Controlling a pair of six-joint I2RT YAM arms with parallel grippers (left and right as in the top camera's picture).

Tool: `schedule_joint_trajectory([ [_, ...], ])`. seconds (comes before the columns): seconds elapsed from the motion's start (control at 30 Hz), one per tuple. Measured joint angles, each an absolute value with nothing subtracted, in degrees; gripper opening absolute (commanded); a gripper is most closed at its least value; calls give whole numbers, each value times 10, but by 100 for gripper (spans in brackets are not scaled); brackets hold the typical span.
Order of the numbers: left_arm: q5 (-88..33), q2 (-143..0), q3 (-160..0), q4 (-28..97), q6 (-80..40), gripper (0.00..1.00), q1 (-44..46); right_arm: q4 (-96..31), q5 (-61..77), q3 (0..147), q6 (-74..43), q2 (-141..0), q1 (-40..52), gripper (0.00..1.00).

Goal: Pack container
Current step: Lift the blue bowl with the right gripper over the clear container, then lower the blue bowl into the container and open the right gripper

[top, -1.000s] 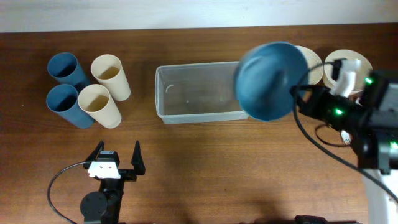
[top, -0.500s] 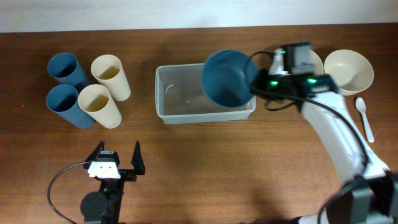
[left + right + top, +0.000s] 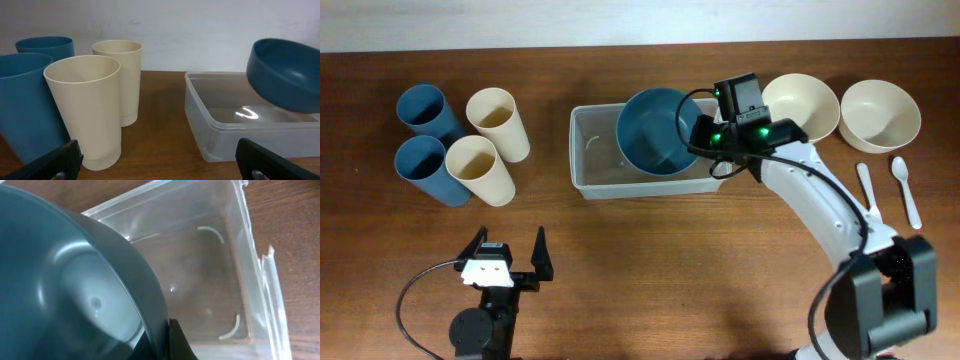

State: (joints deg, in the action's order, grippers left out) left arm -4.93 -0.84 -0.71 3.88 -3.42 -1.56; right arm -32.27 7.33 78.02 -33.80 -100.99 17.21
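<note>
The blue bowl (image 3: pixel 655 130) in the robot's right gripper will go down between the container's clear sides next, and then the gripper will let go of the bowl's rim there.
The container (image 3: pixel 592 160) is a clear rectangular bin at the table's middle; it also shows in the left wrist view (image 3: pixel 210 125) and the right wrist view (image 3: pixel 240 270). My right gripper (image 3: pixel 702 135) is shut on the rim of a blue bowl (image 3: pixel 655 130) and holds it over the bin's right half, just above the rim. In the right wrist view the bowl (image 3: pixel 65 290) fills the left side, a finger (image 3: pixel 175 342) pressed against its rim. My left gripper (image 3: pixel 508 262) is open and empty near the front edge, left of centre.
Two blue cups (image 3: pixel 420 108) (image 3: pixel 420 165) and two cream cups (image 3: pixel 495 115) (image 3: pixel 475 165) stand at the left. Two cream bowls (image 3: pixel 805 105) (image 3: pixel 880 112) and two white spoons (image 3: pixel 865 185) (image 3: pixel 908 190) lie at the right.
My right arm has carried the blue bowl leftward from the right side to above the container and lowered it towards the bin. The left arm has not moved.
</note>
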Motion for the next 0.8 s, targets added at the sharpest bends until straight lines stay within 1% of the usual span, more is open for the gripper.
schedule_joint_trajectory([
  [0.33,-49,-8,-7,39,-34,100,-16,-289,65,780,-374,-1074,172,5],
  [0.8,-49,-8,-7,39,-34,100,-16,-289,65,780,-389,-1087,172,10],
])
